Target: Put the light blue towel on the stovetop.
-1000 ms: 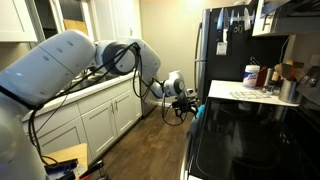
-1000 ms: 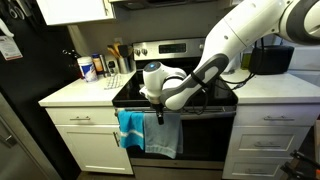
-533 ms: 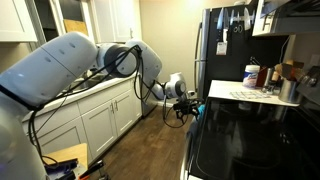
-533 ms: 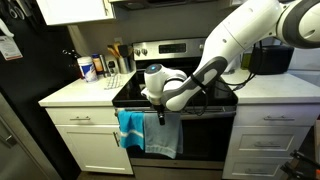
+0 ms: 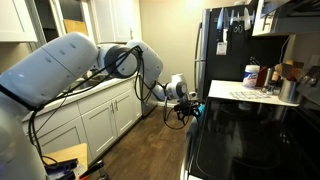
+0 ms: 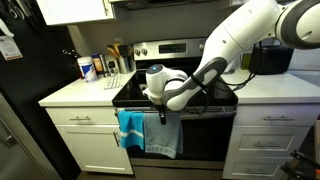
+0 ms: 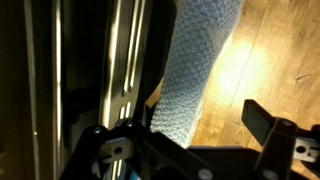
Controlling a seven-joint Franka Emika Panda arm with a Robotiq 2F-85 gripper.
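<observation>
My gripper moves slightly toward the oven handle (image 6: 200, 111) next, then closes on the light blue towel's top edge.
The light blue towel (image 6: 168, 138) hangs from the oven door handle (image 6: 200, 111) below the black stovetop (image 6: 185, 92). In the wrist view the towel (image 7: 195, 70) is a pale textured strip next to the shiny handle (image 7: 125, 70). My gripper (image 6: 158, 113) is at the towel's top edge by the handle, and it also shows in an exterior view (image 5: 189, 108). In the wrist view its fingers (image 7: 185, 135) are spread wide and hold nothing, with the towel just beyond them.
A brighter teal towel (image 6: 130, 128) hangs on the same handle beside the light one. Bottles and jars (image 6: 95, 68) stand on the counter next to the stove. A black fridge (image 6: 20, 90) flanks it. White cabinets (image 5: 95, 115) line the opposite wall across a wooden floor (image 5: 150, 150).
My arm has shifted very slightly sideways along the oven front. The towel hangs as before.
</observation>
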